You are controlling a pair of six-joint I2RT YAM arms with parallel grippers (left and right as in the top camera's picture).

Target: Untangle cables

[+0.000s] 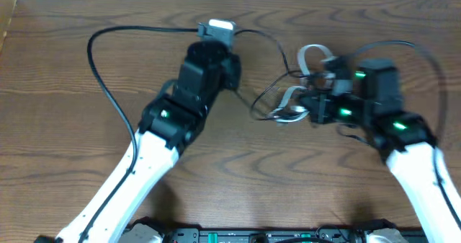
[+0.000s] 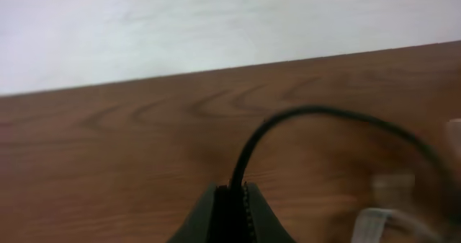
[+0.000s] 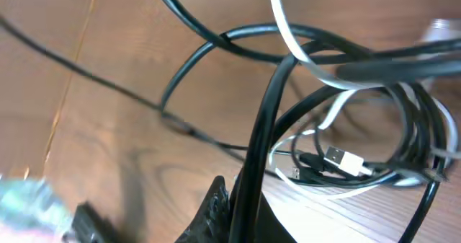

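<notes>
The black cable goes to the right in the overhead view with my right gripper's pull next, and is released over bare tabletop, because it runs into the coiled loops.
The cables (image 1: 284, 99) lie as a loose tangle of black and white cords at the table's middle right. My left gripper (image 1: 225, 35) is at the back centre, shut on a black cable (image 2: 288, 113). That cable leaves the jaws and arcs right toward the tangle. My right gripper (image 1: 311, 102) is at the tangle's right edge, shut on another black cable (image 3: 263, 127) that rises from its jaws. Behind it sit the coiled black loops (image 3: 403, 120), a white cable (image 3: 288, 34) and a white USB plug (image 3: 346, 158).
A pale camera (image 1: 220, 27) shows on top of the left arm's wrist. A thick black arm cable (image 1: 97, 70) loops across the back left. Another arm cable (image 1: 425, 55) arcs over the right arm. The table's far edge (image 2: 216, 70) meets a white wall.
</notes>
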